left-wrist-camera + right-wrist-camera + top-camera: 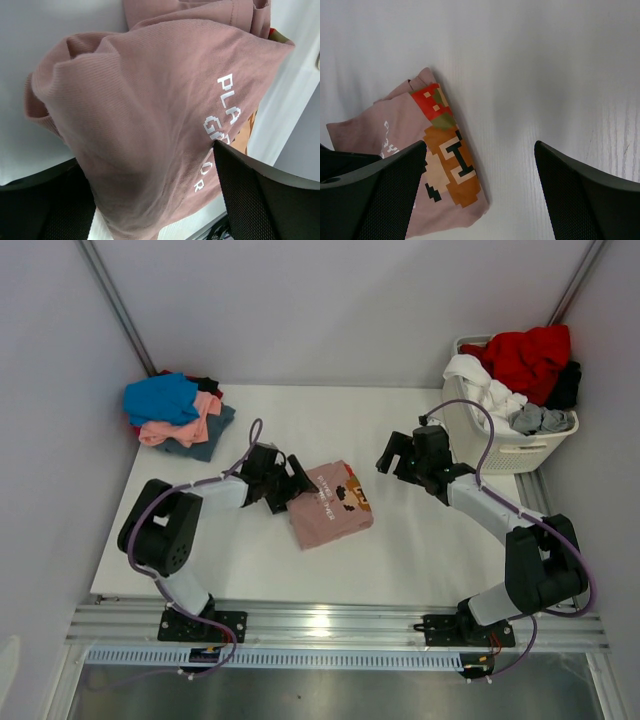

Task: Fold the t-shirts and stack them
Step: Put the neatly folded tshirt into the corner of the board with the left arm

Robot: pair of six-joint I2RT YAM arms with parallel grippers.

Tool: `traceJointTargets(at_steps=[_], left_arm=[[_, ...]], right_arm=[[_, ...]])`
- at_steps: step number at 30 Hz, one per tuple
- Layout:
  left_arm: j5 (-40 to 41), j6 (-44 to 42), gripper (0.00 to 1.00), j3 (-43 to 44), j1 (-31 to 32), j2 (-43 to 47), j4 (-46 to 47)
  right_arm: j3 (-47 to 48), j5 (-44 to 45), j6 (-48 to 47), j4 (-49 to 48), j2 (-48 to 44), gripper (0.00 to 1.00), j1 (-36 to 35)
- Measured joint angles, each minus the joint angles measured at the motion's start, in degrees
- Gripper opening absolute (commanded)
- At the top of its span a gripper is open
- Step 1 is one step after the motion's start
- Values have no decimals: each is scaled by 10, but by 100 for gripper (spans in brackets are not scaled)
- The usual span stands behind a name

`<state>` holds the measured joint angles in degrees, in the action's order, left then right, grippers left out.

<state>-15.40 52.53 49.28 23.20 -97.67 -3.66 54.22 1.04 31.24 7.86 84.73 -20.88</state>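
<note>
I should next push the open fingers of my left gripper toward the shirt's chest text and close on the fold, because the pink shirt's bunched fold [295, 503] [145, 195] stands between them.
A folded dusty-pink t-shirt [330, 505] with a brown-orange cartoon and chest text lies at the table's middle. My left gripper [290, 488] is at its left edge. In the left wrist view its jaws [150, 160] stand wide apart, and the pink shirt's [140, 110] bunched fold fills the gap between them and touches the right finger [250, 195]. My right gripper [400, 455] hovers open over bare table just right of the shirt, with nothing between its fingers [480, 145]. The pink shirt [395, 130] shows at the lower left of the right wrist view.
A stack of folded t-shirts [180, 415], blue on top of salmon and slate, sits at the back left. A white slatted laundry basket [500, 445] at the back right holds red, white and grey clothes. Walls close in the table at the left, back and right.
</note>
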Motion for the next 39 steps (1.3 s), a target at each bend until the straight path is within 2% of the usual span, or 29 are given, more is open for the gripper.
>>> traceJointTargets(at_steps=[12,23,39], left_arm=[[-20,0,86,33,82,-43,29],[-39,6,84,22,93,-48,55],[-92,27,75,70,120,-101,57]], right_arm=[[0,7,0,4,13,93,1],[-9,15,7,5,77,92,4],[-32,-26,49,-3,85,92,-14]])
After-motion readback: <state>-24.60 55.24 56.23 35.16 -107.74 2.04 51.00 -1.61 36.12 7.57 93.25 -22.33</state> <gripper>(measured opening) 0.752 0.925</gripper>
